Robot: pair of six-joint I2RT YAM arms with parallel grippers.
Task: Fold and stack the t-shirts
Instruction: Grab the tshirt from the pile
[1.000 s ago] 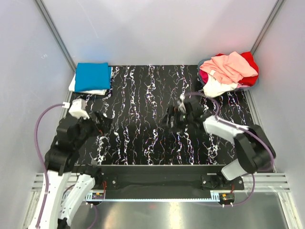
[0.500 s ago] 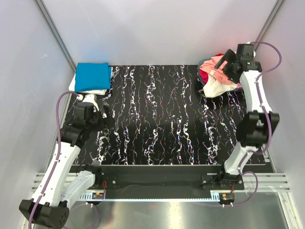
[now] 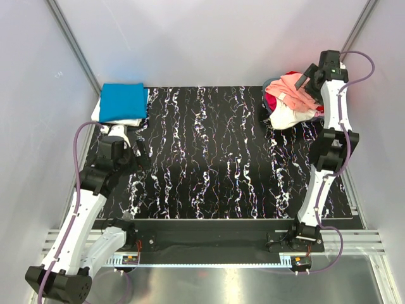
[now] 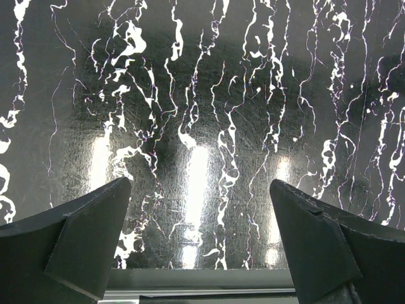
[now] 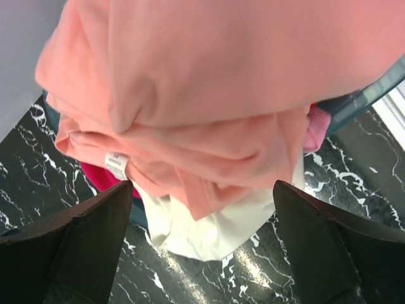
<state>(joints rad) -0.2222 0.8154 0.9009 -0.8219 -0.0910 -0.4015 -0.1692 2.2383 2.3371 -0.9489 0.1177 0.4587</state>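
Observation:
I should next move my right gripper down onto the near hanging fold of the salmon-pink t-shirt (image 3: pixel 292 90) (image 5: pixel 221 166) and close it there, because that shirt is on top, over the white one.
A salmon-pink t-shirt (image 3: pixel 292 90) lies on top of a heap at the back right, over a white shirt (image 3: pixel 286 117) and a magenta one (image 3: pixel 270 101). In the right wrist view the pink shirt (image 5: pixel 209 82) fills the top, the white one (image 5: pixel 215 221) hangs below it. My right gripper (image 3: pixel 306 76) is open, raised over the heap, holding nothing. A folded bright blue shirt (image 3: pixel 123 101) lies on a white one (image 3: pixel 97 114) at the back left. My left gripper (image 3: pixel 140 154) is open and empty over the bare mat (image 4: pixel 202 126).
The heap sits in a teal basket (image 5: pixel 354 101) at the back right corner. The black marbled mat (image 3: pixel 209 158) covers the table. Grey walls stand close on both sides and at the back.
My right arm has swung from the mat's middle up to the back right heap and now hovers over it. My left arm has stretched forward a little over the left side of the mat.

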